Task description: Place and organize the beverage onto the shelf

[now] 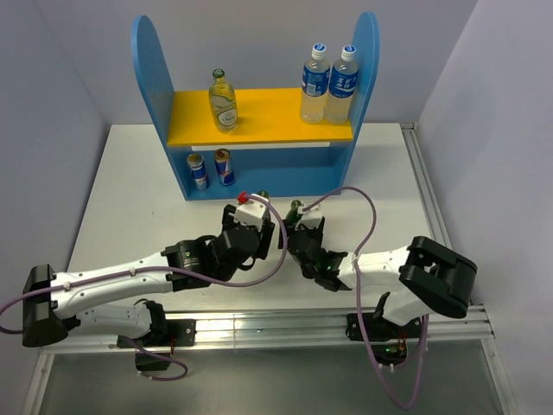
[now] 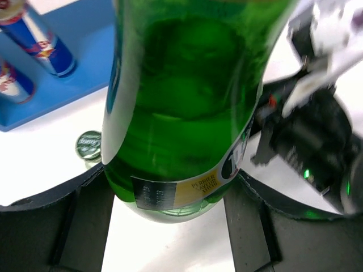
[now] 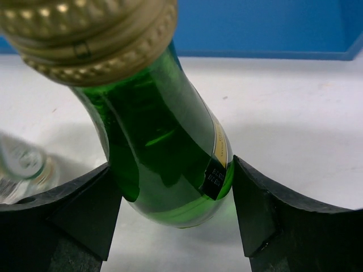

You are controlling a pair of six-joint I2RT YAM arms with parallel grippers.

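The bottle in my right gripper should move outward and to the right in the top view, onto the lower blue board, where the board is empty.
My left gripper (image 1: 259,210) (image 2: 173,198) is shut on a dark green glass bottle (image 2: 181,102), its fingers pressed on both sides of the lower body. My right gripper (image 1: 302,229) (image 3: 176,198) is shut on the second dark green bottle (image 3: 164,153), which has a gold cap (image 1: 295,206). Both are just in front of the blue shelf (image 1: 151,78). A clear glass bottle (image 1: 223,101) stands on the yellow upper board (image 1: 268,117). Two blue-and-silver cans (image 1: 198,171) (image 1: 224,167) stand on the lower level left; they also show in the left wrist view (image 2: 39,39).
Two tall plastic bottles (image 1: 315,84) (image 1: 344,84) with blue labels stand at the right of the upper board. A clear glass object (image 3: 22,164) lies left of the right gripper, and a round cap (image 2: 89,144) shows left of the left gripper. The two wrists are close together.
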